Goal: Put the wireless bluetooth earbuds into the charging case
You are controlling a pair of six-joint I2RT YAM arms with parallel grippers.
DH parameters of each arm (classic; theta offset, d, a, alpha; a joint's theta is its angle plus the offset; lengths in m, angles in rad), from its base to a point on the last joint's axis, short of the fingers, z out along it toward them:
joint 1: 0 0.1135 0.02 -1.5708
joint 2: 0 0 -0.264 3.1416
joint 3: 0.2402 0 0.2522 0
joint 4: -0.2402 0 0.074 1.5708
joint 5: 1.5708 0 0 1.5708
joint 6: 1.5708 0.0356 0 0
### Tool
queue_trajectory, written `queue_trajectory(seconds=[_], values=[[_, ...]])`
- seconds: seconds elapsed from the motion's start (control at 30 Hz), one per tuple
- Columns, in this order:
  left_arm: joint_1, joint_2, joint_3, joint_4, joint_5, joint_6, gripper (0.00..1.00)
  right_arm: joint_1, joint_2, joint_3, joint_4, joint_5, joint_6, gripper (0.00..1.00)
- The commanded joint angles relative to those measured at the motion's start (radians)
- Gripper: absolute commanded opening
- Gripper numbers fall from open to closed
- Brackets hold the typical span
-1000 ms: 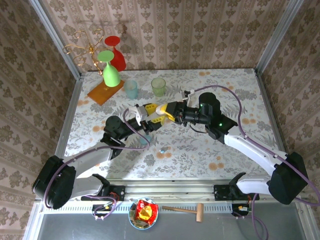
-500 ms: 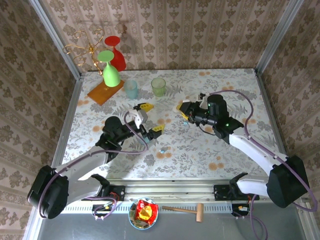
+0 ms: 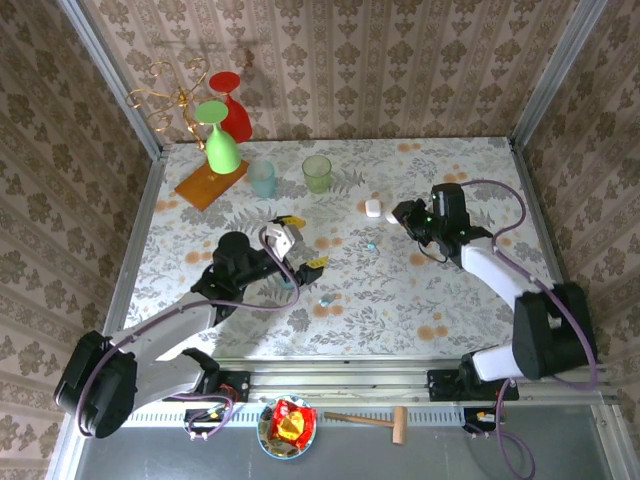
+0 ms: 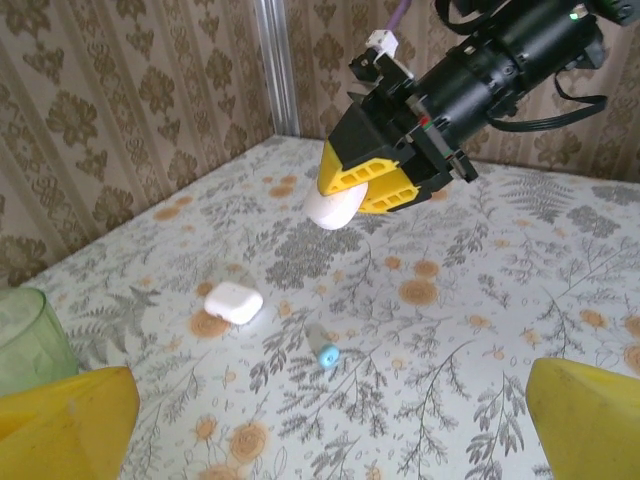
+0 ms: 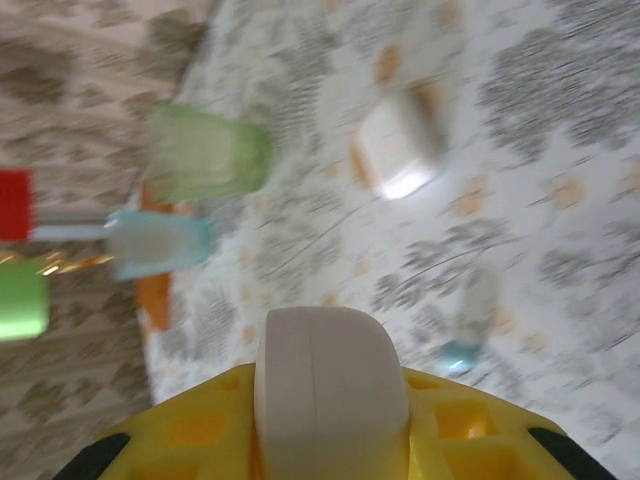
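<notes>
My right gripper is hanging above the clear tabletop, so it will next move down and away from the second white case to let go of the charging case on that tabletop.
My right gripper is shut on a rounded white charging case, held between its yellow fingers above the table's right middle. The held charging case hangs clear of the table in the left wrist view. A second white case lies on the table just left of it. One pale-blue earbud lies below that case, also visible as the earbud ahead of my left gripper. Another blue earbud lies nearer the front. My left gripper stands wide open and empty, its yellow fingertips far apart.
A green cup and a pale-blue cup stand at the back. Behind them on the left are an orange board, a green glass, a red glass and a wire rack. Metal rails edge the table.
The two grippers were together over the table's middle. My left gripper opened and drew back slightly; my right arm pulled away to the right with the white case.
</notes>
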Motion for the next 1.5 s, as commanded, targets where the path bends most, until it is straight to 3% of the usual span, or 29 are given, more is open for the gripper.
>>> queue_trajectory(seconds=[0.0,0.17,0.4,0.5,0.57,0.73,0.9,1.13,1.27,1.47], values=[[-0.009,0.008,0.017,-0.033,-0.022,0.025,1.0,-0.037,0.118,0.087,-0.014,0.04,-0.082,0.16],[-0.012,-0.009,0.006,-0.058,-0.057,0.024,1.0,-0.077,0.296,0.193,-0.038,0.018,-0.112,0.18],[-0.009,-0.034,-0.006,-0.086,-0.114,0.007,1.0,-0.126,0.409,0.288,-0.129,0.034,-0.169,0.22],[-0.006,-0.041,0.005,-0.142,-0.171,-0.02,1.0,-0.147,0.438,0.309,-0.165,0.033,-0.193,0.27],[-0.001,-0.045,0.019,-0.204,-0.213,-0.033,1.0,-0.16,0.442,0.318,-0.191,0.035,-0.209,0.36],[0.006,-0.047,0.081,-0.446,-0.344,-0.08,1.0,-0.199,0.351,0.277,-0.244,0.089,-0.256,0.66],[0.012,-0.02,0.156,-0.681,-0.399,-0.092,0.99,-0.205,0.197,0.197,-0.268,0.129,-0.321,0.8],[-0.003,0.084,0.326,-0.999,-0.421,-0.085,0.95,-0.134,-0.013,0.08,-0.287,0.101,-0.408,0.86],[-0.035,0.168,0.424,-1.173,-0.443,-0.017,0.98,-0.093,-0.093,0.027,-0.29,0.092,-0.412,0.86],[-0.038,0.279,0.456,-1.222,-0.454,0.161,0.99,-0.08,-0.148,-0.019,-0.292,0.088,-0.406,0.86]])
